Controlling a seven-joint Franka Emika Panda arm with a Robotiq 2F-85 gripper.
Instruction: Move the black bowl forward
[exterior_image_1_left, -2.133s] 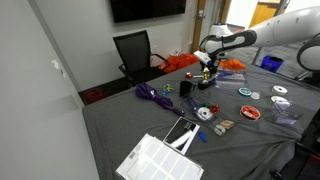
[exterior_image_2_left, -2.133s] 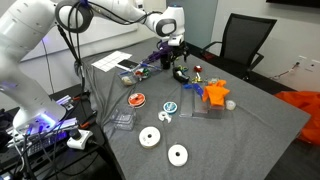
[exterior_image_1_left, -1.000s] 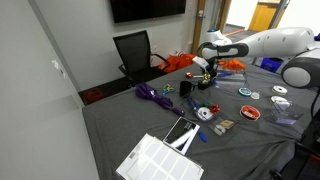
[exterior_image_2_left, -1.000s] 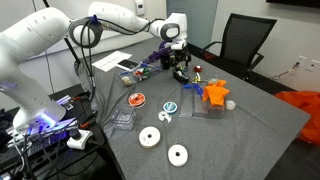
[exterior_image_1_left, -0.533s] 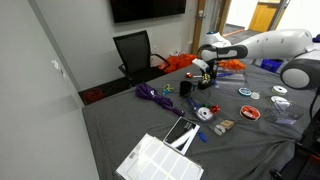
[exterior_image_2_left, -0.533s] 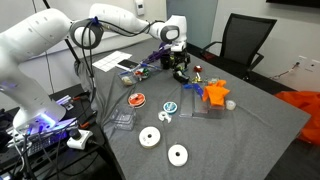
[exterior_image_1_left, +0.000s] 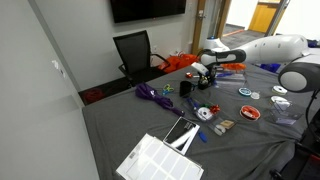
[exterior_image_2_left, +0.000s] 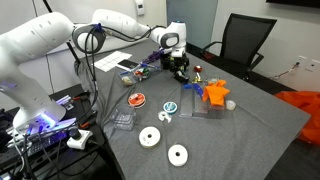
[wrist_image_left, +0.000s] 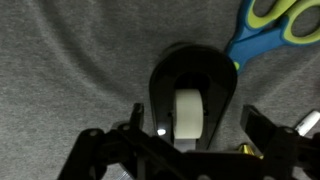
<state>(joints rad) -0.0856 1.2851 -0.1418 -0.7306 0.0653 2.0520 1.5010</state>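
My gripper is open with one finger on each side of the black tape dispenser, so next it should go down a little more onto the dispenser and close around it.
In the wrist view the black tape dispenser lies right under me on the grey cloth, with a white cylinder-like piece (wrist_image_left: 188, 115) showing inside it. My gripper (wrist_image_left: 190, 135) is open, one finger on each side of the tape dispenser, and I cannot tell whether either touches it. In an exterior view the gripper (exterior_image_2_left: 180, 62) hangs low over the tape dispenser at the far side of the table. In an exterior view the gripper (exterior_image_1_left: 207, 74) hides most of the tape dispenser.
Blue scissors with yellow-green handles (wrist_image_left: 272, 28) lie just beside the tape dispenser. A taller black cup-like object (exterior_image_1_left: 186, 88), a purple bundle (exterior_image_1_left: 152, 94), white tape rolls (exterior_image_2_left: 150, 138), an orange object (exterior_image_2_left: 215, 93) and a white grid tray (exterior_image_1_left: 160, 160) lie on the grey table (exterior_image_2_left: 250, 140).
My gripper has come down a little toward the table over the tape dispenser. Nothing on the table has moved.
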